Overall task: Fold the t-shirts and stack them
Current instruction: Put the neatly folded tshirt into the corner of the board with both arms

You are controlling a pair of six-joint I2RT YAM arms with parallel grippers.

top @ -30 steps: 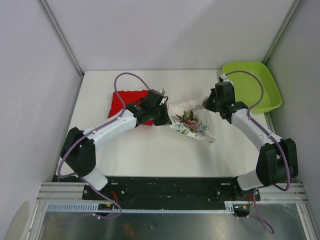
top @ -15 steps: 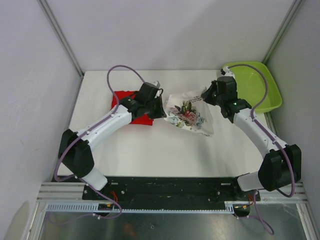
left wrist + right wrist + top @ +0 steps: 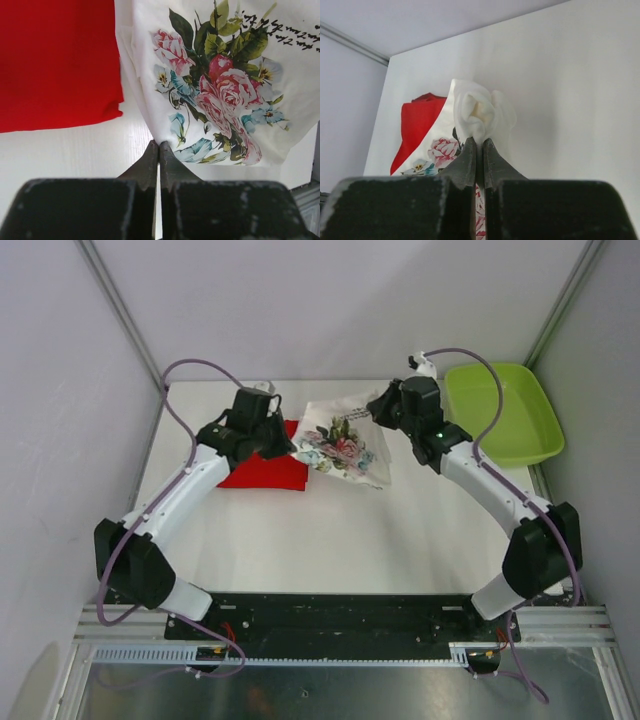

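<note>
The red t-shirt's corner is below my right gripper and to its left in the top view, so I will next move the gripper across and down over the red t-shirt's far corner (image 3: 292, 426) (image 3: 433, 100) and then release.
The white t-shirt (image 3: 340, 442) with a flower print hangs stretched between both grippers above the back of the table. My left gripper (image 3: 290, 447) is shut on its left edge; in the left wrist view the jaws pinch the cloth's lower corner (image 3: 159, 143) below the printed roses (image 3: 225, 95). My right gripper (image 3: 372, 412) is shut on a bunched fold of the same shirt (image 3: 481, 112). The red t-shirt (image 3: 262, 466) lies folded flat on the table at the left, just beside the white one (image 3: 55, 60).
A lime-green tray (image 3: 500, 415) stands at the back right corner. The white table (image 3: 330, 530) is walled by grey panels at the back and sides. Purple cables loop over both arms.
Both grippers have carried the white t-shirt to the left and towards the back, so that its left edge now reaches the red t-shirt. Both grips have held.
</note>
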